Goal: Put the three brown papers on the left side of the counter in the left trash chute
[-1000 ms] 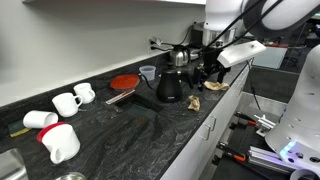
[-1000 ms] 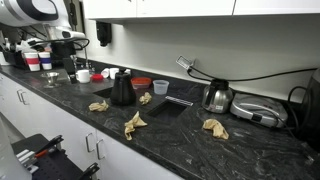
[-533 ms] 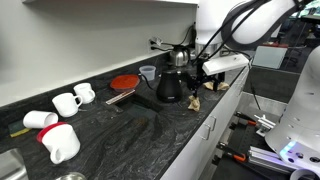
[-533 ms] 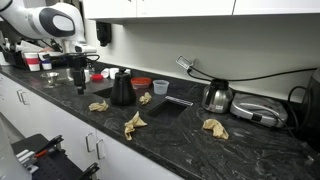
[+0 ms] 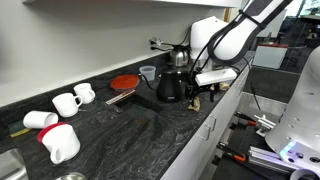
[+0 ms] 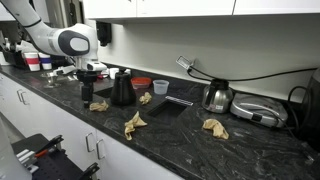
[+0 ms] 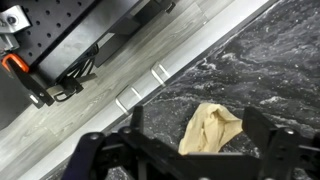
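The paper lies below the gripper, between its open fingers, so the robot will next lower the gripper onto the crumpled brown paper (image 6: 98,105) (image 7: 212,128) beside the black kettle and close it.
My gripper (image 6: 90,90) hangs open just above a crumpled brown paper (image 6: 98,105) near the front edge of the black counter (image 6: 180,135). In the wrist view this paper (image 7: 212,128) lies between the two open fingers (image 7: 196,120). It also shows in an exterior view (image 5: 196,103) below the gripper (image 5: 197,93). More brown papers lie further along the counter: one at the front (image 6: 134,123), one beside the kettle (image 6: 146,98), one near the silver kettle (image 6: 214,127). I can make out a trash chute, a rectangular opening in the counter beside the black kettle.
A black kettle (image 6: 122,88) stands right beside the gripper and shows in both exterior views (image 5: 170,85). A red plate (image 5: 124,82), white mugs (image 5: 68,100), a silver kettle (image 6: 217,96) and a grill (image 6: 262,112) are on the counter. The counter edge (image 7: 200,62) drops to white cabinets.
The arm has shifted a little beside the black kettle and come down, so the open gripper now hangs over the brown paper.
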